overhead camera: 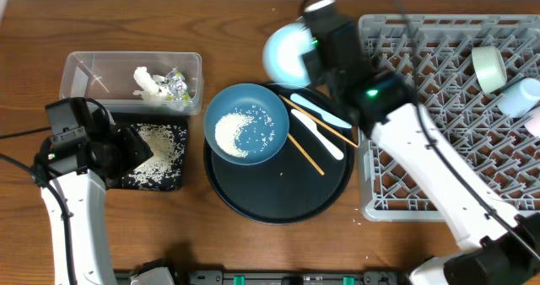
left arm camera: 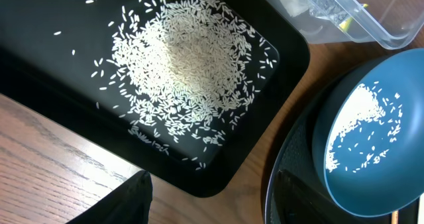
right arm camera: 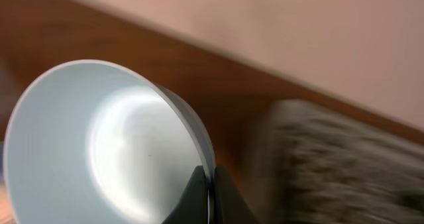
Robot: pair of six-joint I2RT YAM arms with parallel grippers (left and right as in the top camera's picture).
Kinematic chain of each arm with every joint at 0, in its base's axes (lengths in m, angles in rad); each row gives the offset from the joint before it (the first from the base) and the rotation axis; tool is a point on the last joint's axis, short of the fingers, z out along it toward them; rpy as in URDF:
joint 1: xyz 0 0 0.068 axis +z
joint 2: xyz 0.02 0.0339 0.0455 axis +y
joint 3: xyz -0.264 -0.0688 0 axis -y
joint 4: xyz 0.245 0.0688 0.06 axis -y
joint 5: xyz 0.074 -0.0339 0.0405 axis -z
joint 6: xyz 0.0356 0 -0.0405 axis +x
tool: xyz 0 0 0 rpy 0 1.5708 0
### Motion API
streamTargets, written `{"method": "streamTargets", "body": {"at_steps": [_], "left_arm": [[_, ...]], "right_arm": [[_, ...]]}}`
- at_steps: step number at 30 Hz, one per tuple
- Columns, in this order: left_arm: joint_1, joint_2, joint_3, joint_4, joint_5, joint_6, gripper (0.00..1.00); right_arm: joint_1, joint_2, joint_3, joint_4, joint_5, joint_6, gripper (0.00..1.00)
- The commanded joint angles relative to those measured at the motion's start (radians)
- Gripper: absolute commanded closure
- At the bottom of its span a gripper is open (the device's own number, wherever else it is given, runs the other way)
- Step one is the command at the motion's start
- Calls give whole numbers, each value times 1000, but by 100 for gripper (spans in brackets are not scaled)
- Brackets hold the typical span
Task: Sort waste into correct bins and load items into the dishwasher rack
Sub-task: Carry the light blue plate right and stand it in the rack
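The right gripper swings over the rack's empty wires beside the green cup next, to the gripper's right in the overhead view, and lowers the bowl (overhead camera: 285, 53) there.
My right gripper (overhead camera: 305, 56) (right arm camera: 211, 184) is shut on the rim of a pale white bowl (overhead camera: 285, 53) (right arm camera: 99, 144), held in the air left of the grey dishwasher rack (overhead camera: 456, 108). A dark blue dish (overhead camera: 246, 122) (left arm camera: 371, 144) holding rice grains sits on the round black tray (overhead camera: 278, 196) beside wooden chopsticks (overhead camera: 308, 150) and pale knives (overhead camera: 319, 133). My left gripper (overhead camera: 126, 146) (left arm camera: 212, 197) is open over the black rectangular tray (overhead camera: 126, 180) (left arm camera: 40, 58), which holds a rice pile (left arm camera: 182, 61). The clear tub (overhead camera: 93, 70) holds tissue (overhead camera: 150, 84) and a wrapper (overhead camera: 177, 84).
A pale green cup (overhead camera: 488, 68) and a white cup (overhead camera: 519, 97) lie in the rack at its right side. The wooden table edge runs along the front. The rack appears blurred in the right wrist view (right arm camera: 331, 158).
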Motion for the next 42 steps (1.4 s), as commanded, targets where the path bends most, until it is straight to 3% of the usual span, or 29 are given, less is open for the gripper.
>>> {"method": "streamTargets", "body": {"at_steps": [1, 6, 14, 19, 24, 42], "left_arm": [[5, 1, 1, 0, -10, 5, 39], [5, 1, 1, 0, -9, 5, 39], [5, 1, 1, 0, -9, 5, 39], [5, 1, 1, 0, -9, 5, 39], [5, 1, 1, 0, -9, 5, 39], [5, 1, 1, -2, -9, 5, 39]], "right_arm": [[-79, -1, 6, 31, 328, -95, 99], [-229, 13, 6, 125, 429, -190, 99], [-453, 65, 6, 187, 497, -210, 99], [-540, 132, 6, 256, 550, -318, 99], [-575, 209, 6, 359, 620, -446, 99], [-562, 367, 5, 368, 612, -451, 99]]}}
